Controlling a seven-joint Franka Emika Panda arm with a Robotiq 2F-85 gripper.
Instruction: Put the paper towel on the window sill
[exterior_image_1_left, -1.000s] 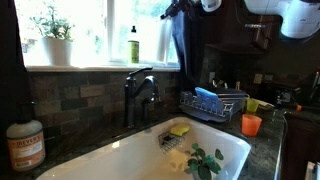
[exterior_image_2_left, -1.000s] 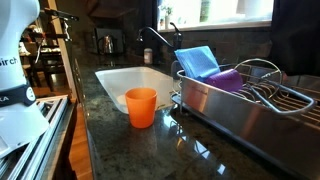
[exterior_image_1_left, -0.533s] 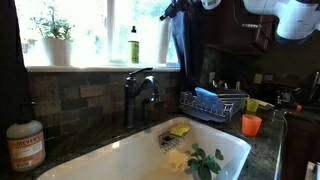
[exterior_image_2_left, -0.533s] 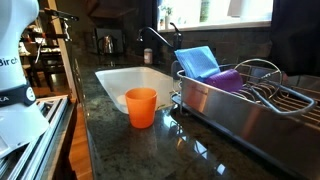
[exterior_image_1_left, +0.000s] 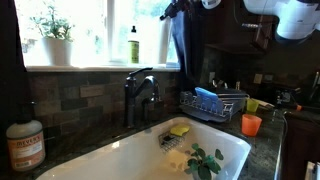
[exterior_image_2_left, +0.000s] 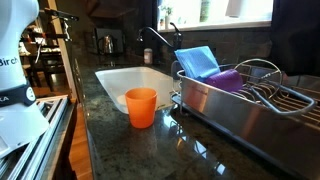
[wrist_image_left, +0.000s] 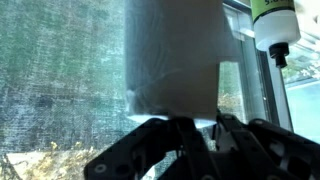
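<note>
The roll comes down slightly toward the curtain next, over the sill (exterior_image_1_left: 90, 68) between bottle and curtain, and my gripper releases it, since the green-yellow bottle stands close beside the roll.
In the wrist view my gripper (wrist_image_left: 192, 122) is shut on the paper towel (wrist_image_left: 175, 55), a white roll that fills the middle of the picture in front of the bright window. The green-yellow bottle (wrist_image_left: 272, 20) stands close beside the roll. In an exterior view the dark gripper (exterior_image_1_left: 181, 10) holds the roll (exterior_image_1_left: 210, 4) high at the window's upper right, above the pale window sill (exterior_image_1_left: 90, 68) and beside the dark curtain. In an exterior view the roll (exterior_image_2_left: 234, 8) shows at the top edge before the window.
On the sill stand a white plant pot (exterior_image_1_left: 56, 50) and the green-yellow bottle (exterior_image_1_left: 133, 46). Below are the dark faucet (exterior_image_1_left: 138, 92), the white sink (exterior_image_1_left: 130, 160), a dish rack (exterior_image_1_left: 215, 103), an orange cup (exterior_image_1_left: 251, 124) and a soap bottle (exterior_image_1_left: 25, 145).
Almost nothing has moved. The roll has shifted very slightly sideways in front of the window, still held in my gripper.
</note>
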